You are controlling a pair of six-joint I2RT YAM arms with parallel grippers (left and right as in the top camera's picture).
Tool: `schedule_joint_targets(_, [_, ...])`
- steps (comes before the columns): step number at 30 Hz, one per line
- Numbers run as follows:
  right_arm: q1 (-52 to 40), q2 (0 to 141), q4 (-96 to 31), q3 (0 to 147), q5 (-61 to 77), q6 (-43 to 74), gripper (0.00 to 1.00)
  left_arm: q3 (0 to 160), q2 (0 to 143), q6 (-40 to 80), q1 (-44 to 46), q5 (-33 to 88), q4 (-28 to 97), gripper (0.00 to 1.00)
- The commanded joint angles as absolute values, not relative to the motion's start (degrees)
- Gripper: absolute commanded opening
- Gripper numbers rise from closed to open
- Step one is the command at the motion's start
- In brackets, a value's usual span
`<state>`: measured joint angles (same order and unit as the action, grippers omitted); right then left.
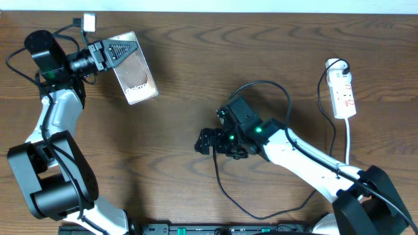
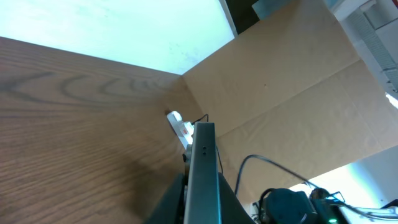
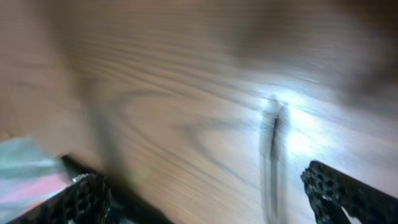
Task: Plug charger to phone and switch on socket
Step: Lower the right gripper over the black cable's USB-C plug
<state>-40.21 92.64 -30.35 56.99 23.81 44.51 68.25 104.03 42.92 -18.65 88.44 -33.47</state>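
My right gripper will go down and back next, and I will turn its open fingers around the charger cable's dark end [image 1: 214, 151] [image 3: 274, 135].
The phone [image 1: 136, 70], silvery and mirror-like with white lettering, is held tilted at the far left by my left gripper [image 1: 121, 50], which is shut on its upper end. In the left wrist view the phone [image 2: 203, 168] shows edge-on between the jaws. The white socket [image 1: 343, 91] with red marks lies at the far right and also shows small in the left wrist view [image 2: 180, 127]. My right gripper [image 1: 208, 141] is open at mid-table. The thin black charger cable [image 1: 221, 188] loops below it. A blurred dark strand [image 3: 272, 149] lies on the table between the right fingers [image 3: 211, 193].
The socket's white cord [image 1: 348, 140] runs down the right side, with the black cable's plug [image 1: 337, 64] at the socket's top. A small white camera [image 1: 89, 23] sits on the left arm's wrist. A cardboard wall [image 2: 292, 93] stands beyond the table.
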Motion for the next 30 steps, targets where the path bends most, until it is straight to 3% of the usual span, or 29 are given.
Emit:
schedule_joint_targets(1, [-43.1,92.2,-37.7,65.7,9.4,41.7,0.99,68.7,102.8,41.5,-19.0,90.0,-33.9,0.07])
schedule_joint_targets(13, [-49.6,93.4,-49.6,70.2,-3.1,53.3,0.95,68.7,102.8,41.6,-18.9,90.0,-33.5,0.07])
schedule_joint_targets(19, [-53.5,98.1,-50.2,70.2,-3.5,54.4,0.96,68.7,102.8,41.6,-18.9,90.0,-33.5,0.07])
schedule_joint_targets(30, [-54.7,102.3,-50.4,70.2,-3.1,55.7,0.87,68.7,102.8,41.6,-19.0,90.0,-33.5,0.07])
